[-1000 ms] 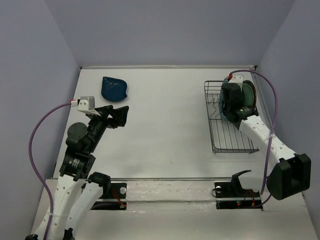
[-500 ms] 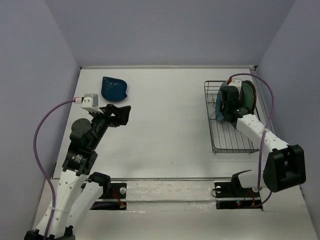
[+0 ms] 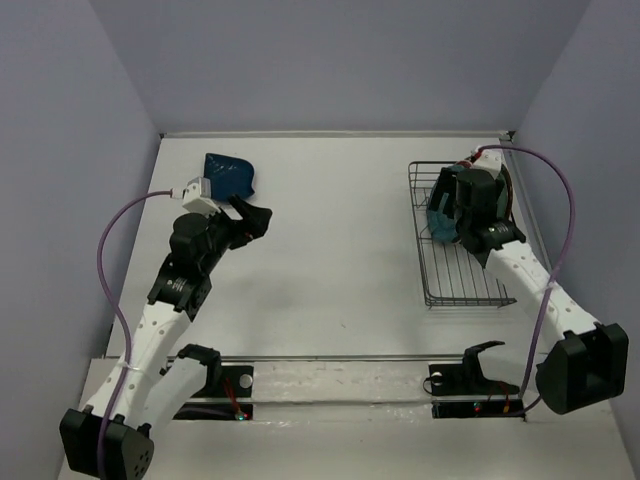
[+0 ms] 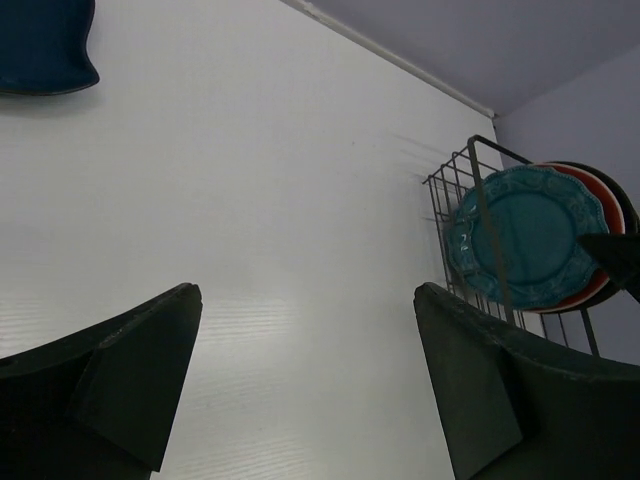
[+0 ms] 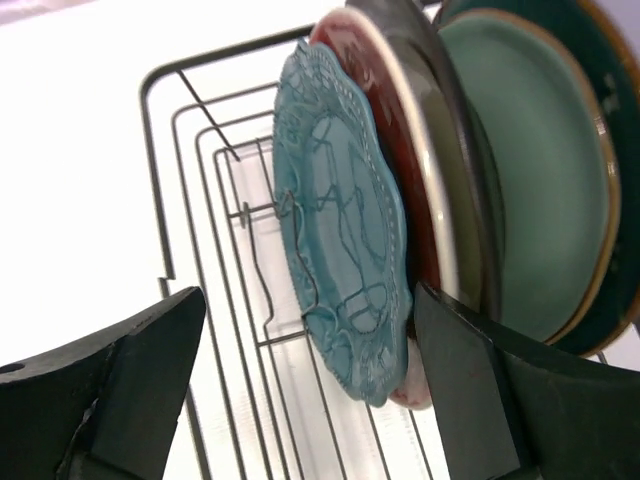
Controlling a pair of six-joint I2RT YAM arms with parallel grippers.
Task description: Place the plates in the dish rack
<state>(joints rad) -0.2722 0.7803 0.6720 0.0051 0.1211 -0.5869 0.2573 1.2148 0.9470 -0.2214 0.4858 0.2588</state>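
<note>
My left gripper goes to the left in the top view and down onto the navy plate's edge facing the side next, since bare table borders it.
The navy leaf-shaped plate lies flat at the back left of the table. My left gripper hovers just in front of it, open and empty. The black wire dish rack stands at the right. Several plates stand upright in it: teal scalloped in front, then red, a dark-rimmed one, pale mint and dark teal. My right gripper is open, its fingers on either side of the teal scalloped plate's edge.
Lilac walls close in the table at the back and both sides. A purple cable loops off the right wrist beside the rack. The front half of the rack holds no plates.
My right gripper has opened and let go of the teal scalloped plate, which now stands in the rack. My left arm has reached farther back toward the navy plate.
</note>
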